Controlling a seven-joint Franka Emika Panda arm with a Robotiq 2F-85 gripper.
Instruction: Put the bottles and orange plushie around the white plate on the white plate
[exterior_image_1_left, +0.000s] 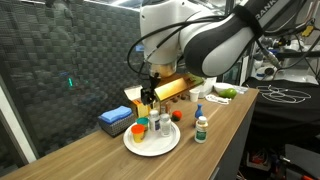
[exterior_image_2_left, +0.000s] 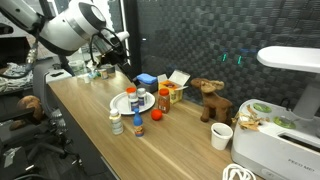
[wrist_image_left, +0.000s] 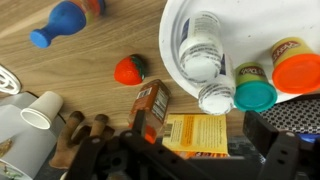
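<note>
The open fingers of my gripper are over the yellow box instead, so I will move my gripper toward the left in the wrist view and down onto the brown bottle's top (exterior_image_2_left: 164, 92) (wrist_image_left: 142, 122).
The white plate (exterior_image_1_left: 152, 143) (exterior_image_2_left: 122, 103) (wrist_image_left: 178, 25) holds two white-capped bottles (wrist_image_left: 203, 52) (wrist_image_left: 216, 97). A blue bottle stands upright on the wooden table off the plate. The small red toy strawberry (wrist_image_left: 130, 69) (exterior_image_2_left: 156, 114) (exterior_image_1_left: 176, 115) sits on the table beside the plate. A brown bottle (wrist_image_left: 150, 108) (exterior_image_2_left: 164, 98) stands next to the plate. My gripper (wrist_image_left: 200, 135) (exterior_image_1_left: 148, 97) hovers above the plate's far side, over a yellow box. It is open and empty.
A yellow box (wrist_image_left: 195, 135) (exterior_image_2_left: 178, 92) sits by the plate, and a teal-lidded tub (wrist_image_left: 255, 93) and an orange-lidded tub (wrist_image_left: 298, 70) sit on the plate. A box with a blue cloth on top, a brown moose plush (exterior_image_2_left: 210, 100) and a white cup (exterior_image_2_left: 221, 136) stand nearby. A black mesh wall runs behind.
</note>
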